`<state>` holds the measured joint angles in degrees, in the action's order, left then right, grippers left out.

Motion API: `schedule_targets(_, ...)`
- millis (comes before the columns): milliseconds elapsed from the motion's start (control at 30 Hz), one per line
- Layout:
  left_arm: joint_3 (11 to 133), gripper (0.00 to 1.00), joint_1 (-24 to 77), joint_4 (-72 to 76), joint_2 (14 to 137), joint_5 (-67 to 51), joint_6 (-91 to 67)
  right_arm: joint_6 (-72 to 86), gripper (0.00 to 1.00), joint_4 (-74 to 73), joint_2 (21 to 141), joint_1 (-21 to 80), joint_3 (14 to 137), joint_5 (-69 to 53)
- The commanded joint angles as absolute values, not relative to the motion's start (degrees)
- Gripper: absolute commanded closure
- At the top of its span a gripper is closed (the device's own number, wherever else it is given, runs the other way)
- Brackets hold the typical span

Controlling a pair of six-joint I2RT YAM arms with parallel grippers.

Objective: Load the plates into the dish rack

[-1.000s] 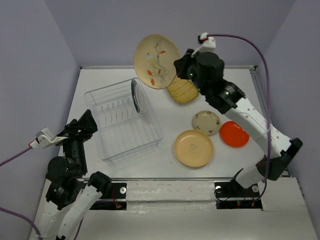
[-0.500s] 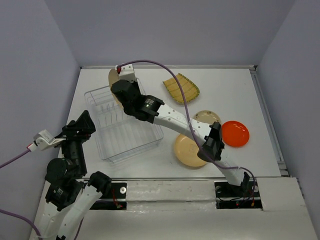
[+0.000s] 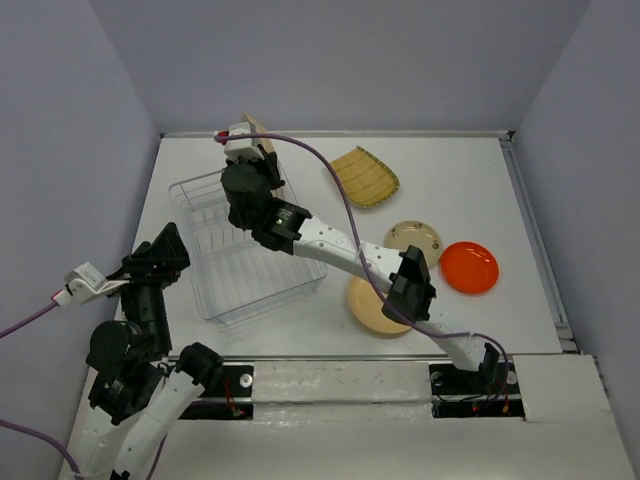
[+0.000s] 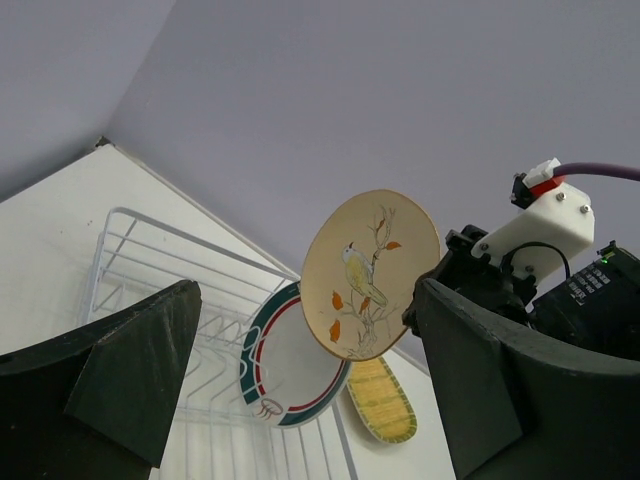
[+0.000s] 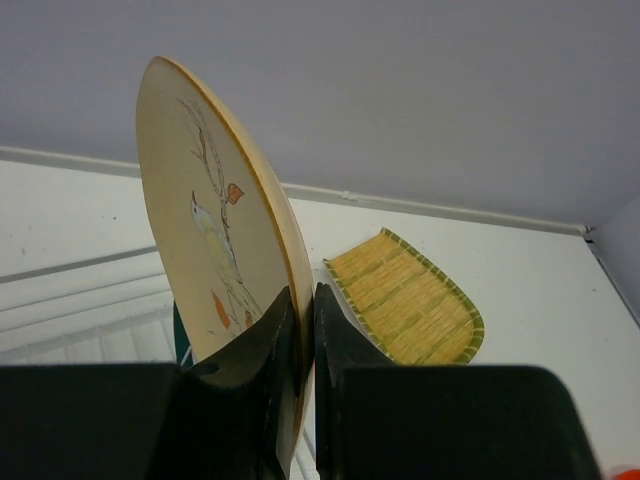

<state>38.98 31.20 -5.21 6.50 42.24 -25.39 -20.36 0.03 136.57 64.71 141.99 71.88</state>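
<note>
I will next lower the tan bird plate with my right gripper between the wires beside the white plate and open, because the bird plate is still hanging above the rack [image 3: 245,250].
My right gripper [image 3: 262,168] is shut on the rim of a tan plate painted with a bird [image 5: 205,230], holding it upright on edge above the far end of the dish rack [image 3: 245,250]. In the left wrist view that plate [image 4: 370,272] hangs just in front of a white plate with a green-red rim [image 4: 290,370], which stands in the rack [image 4: 150,260]. A yellow ribbed plate [image 3: 365,177], a small patterned tan plate [image 3: 413,238], an orange-red plate [image 3: 470,267] and a plain tan plate [image 3: 372,305] lie on the table. My left gripper [image 3: 160,262] stands open beside the rack's left side, holding nothing.
The right arm stretches diagonally over the table and hides part of the plain tan plate. Grey walls close in the white table [image 3: 450,170] on three sides. The rack's near half holds no plates.
The right arm has swung the bird plate left, from above the yellow ribbed plate to over the rack's far end, turning it edge-on. The left arm has barely moved.
</note>
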Motion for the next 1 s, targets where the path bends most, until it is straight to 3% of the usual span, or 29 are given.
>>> schedule_targets(0, 38.8, 0.01, 31.8, -2.5, 5.9, 43.9, -25.7, -22.5, 0.93, 12.9, 134.8, 65.0, 143.6, 74.5)
schedule_targets(733, 38.8, 0.01, 32.2, -2.5, 6.0, 43.7, -25.4, -17.7, 0.93, 11.4, 139.7, 65.0, 136.7, 72.2)
schedule_targets(967, 38.8, 0.01, 32.3, -2.5, 6.2, 43.6, -25.2, -2.5, 0.93, -4.6, 139.7, 65.0, 136.9, 66.8)
